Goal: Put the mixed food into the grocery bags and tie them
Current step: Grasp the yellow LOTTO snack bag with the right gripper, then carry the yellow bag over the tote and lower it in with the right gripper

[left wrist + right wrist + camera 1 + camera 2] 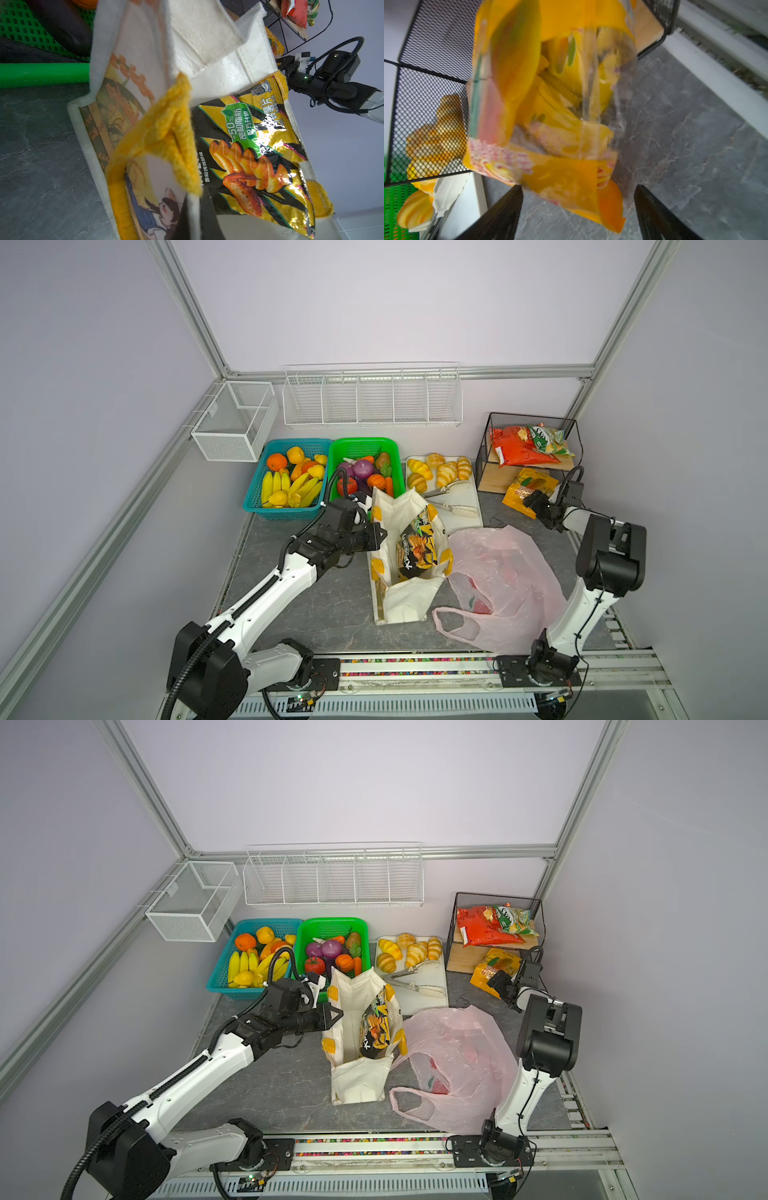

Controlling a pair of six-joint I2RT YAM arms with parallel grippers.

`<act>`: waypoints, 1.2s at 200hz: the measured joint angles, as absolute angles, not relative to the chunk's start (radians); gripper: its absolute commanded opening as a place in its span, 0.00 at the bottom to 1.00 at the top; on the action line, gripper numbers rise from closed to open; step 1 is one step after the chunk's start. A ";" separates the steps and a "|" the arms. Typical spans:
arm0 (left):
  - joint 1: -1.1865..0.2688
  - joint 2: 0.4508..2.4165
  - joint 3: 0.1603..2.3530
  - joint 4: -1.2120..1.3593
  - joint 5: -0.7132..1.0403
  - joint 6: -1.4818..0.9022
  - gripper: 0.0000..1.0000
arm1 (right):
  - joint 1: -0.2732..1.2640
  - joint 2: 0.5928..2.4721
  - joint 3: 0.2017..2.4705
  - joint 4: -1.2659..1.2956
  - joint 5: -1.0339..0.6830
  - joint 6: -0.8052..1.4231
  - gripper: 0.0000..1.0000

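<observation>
The corner of the orange-yellow snack packet is between my open fingers. Next my right gripper needs to turn and tilt flatter to close on the near end of the orange-yellow snack packet [527,511].
The cream canvas tote [399,597] [357,1085] stands open mid-table with a black-and-yellow snack packet [417,551] [259,155] inside. My left gripper [380,533] [193,218] is shut on the tote's left rim, beside a yellow handle [166,133]. The pink plastic bag [507,585] [461,1052] lies crumpled to the tote's right. My right gripper [530,502] [578,187] stands open, its fingers astride the corner of a yellow-orange packet [528,487] [550,104] lying on the table. Tomato [347,485], onion [363,468] and pumpkin [376,480] sit in the green basket [361,445].
A blue basket [257,497] of bananas and oranges stands at the far left. A white tray [469,514] carries croissants and tongs. The black mesh rack [532,423] at the back right holds red and green packets. White wire baskets hang on the back walls.
</observation>
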State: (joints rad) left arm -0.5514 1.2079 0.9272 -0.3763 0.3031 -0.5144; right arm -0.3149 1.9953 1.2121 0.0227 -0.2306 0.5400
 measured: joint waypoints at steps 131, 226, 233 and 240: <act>-0.551 1.212 0.921 -0.358 0.303 -0.515 0.00 | -0.352 2.031 1.194 0.192 -0.451 0.547 0.07; -0.551 1.217 0.921 -0.348 0.303 -0.515 0.00 | -0.353 1.789 1.132 0.224 -0.553 0.648 0.07; -0.552 1.217 0.921 -0.348 0.303 -0.515 0.00 | -0.353 1.761 1.100 0.233 -0.552 0.653 0.07; -0.551 1.219 0.921 -0.346 0.303 -0.515 0.00 | -0.353 1.708 1.050 0.211 -0.555 0.659 0.07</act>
State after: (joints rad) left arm -0.5514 1.2190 0.9215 -0.3458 0.3031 -0.5148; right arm -0.3527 1.7077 1.0500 0.2111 -0.5552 0.6586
